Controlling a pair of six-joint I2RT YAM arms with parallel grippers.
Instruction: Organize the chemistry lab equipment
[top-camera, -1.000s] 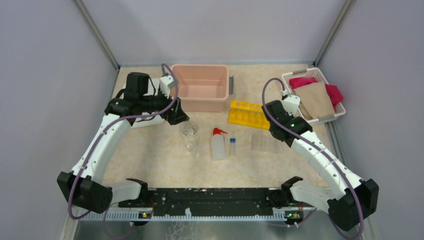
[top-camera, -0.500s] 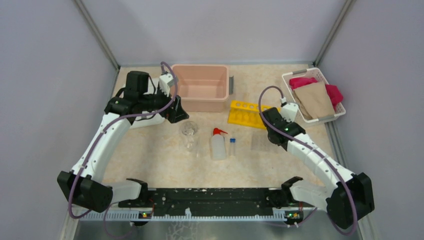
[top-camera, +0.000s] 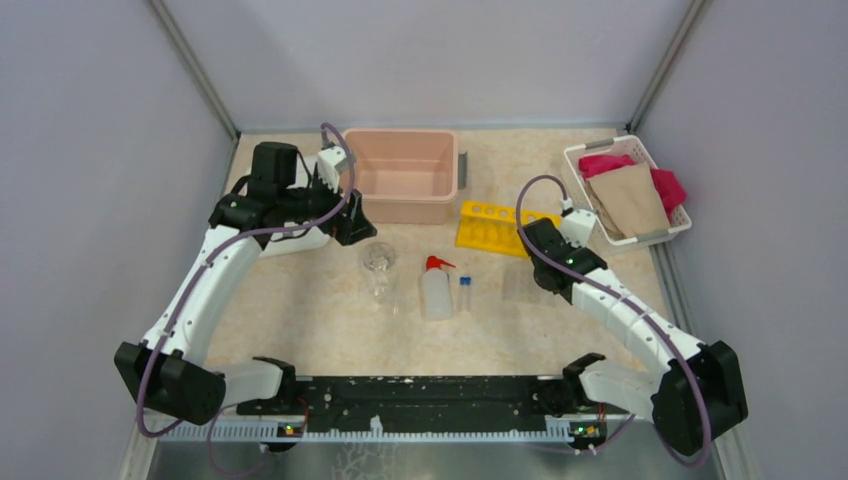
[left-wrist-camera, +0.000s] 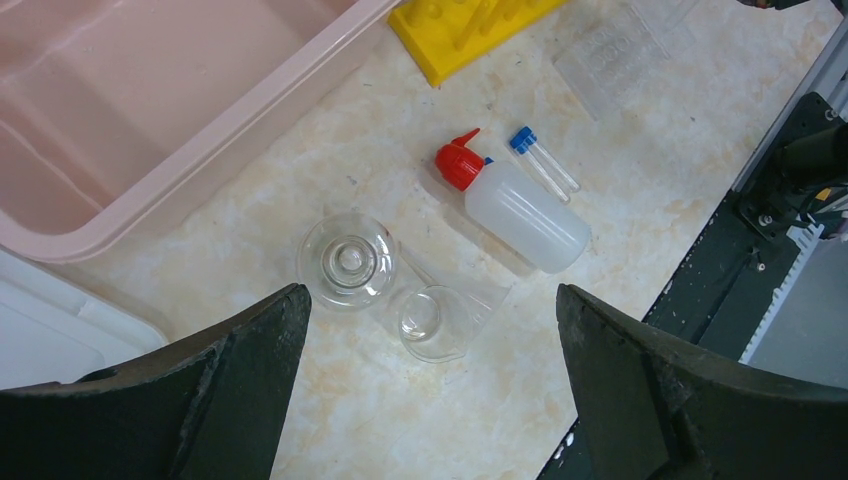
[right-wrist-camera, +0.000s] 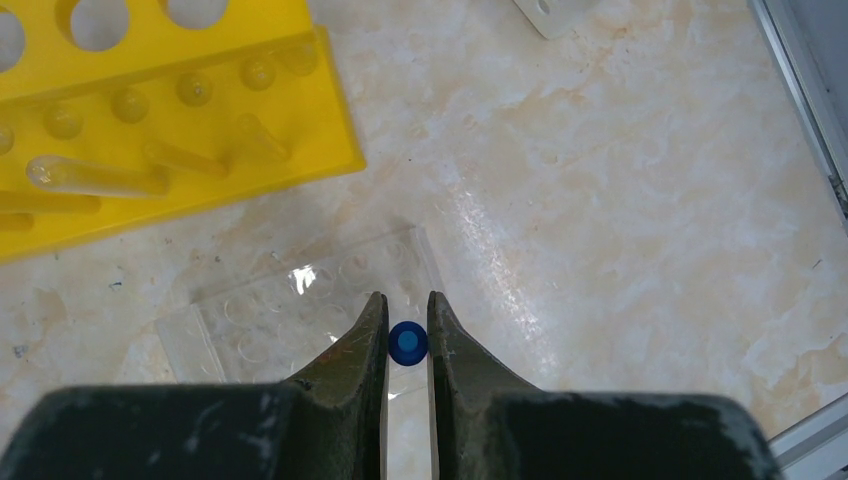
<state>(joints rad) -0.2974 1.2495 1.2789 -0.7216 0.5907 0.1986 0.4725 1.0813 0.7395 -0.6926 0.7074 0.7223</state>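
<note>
I will lower my right gripper next and let go of the blue-capped tube in the well plate's end away from the squeeze bottle (left-wrist-camera: 520, 205), because that end of the well plate is right below it.
My right gripper (right-wrist-camera: 407, 310) is shut on a small blue-capped tube (right-wrist-camera: 407, 343), seen end-on between the fingers, above the right edge of a clear well plate (right-wrist-camera: 290, 310). The yellow tube rack (right-wrist-camera: 150, 120) lies beyond it with yellow pegs in it. In the top view this gripper (top-camera: 540, 270) hangs just in front of the rack (top-camera: 493, 228). My left gripper (left-wrist-camera: 430, 292) is open, high above a clear glass flask (left-wrist-camera: 347, 262) and a tipped clear beaker (left-wrist-camera: 440, 318). The white squeeze bottle (left-wrist-camera: 520, 205) lies beside another blue-capped tube (left-wrist-camera: 540, 165).
A pink bin (top-camera: 404, 175) stands at the back, just right of my left gripper (top-camera: 355, 228). The white basket (top-camera: 628, 190) with pink and tan cloths sits at the back right. The black rail (top-camera: 430, 395) runs along the near edge.
My right arm has come lower over the clear plate, with the tube still held. The left arm has barely moved.
</note>
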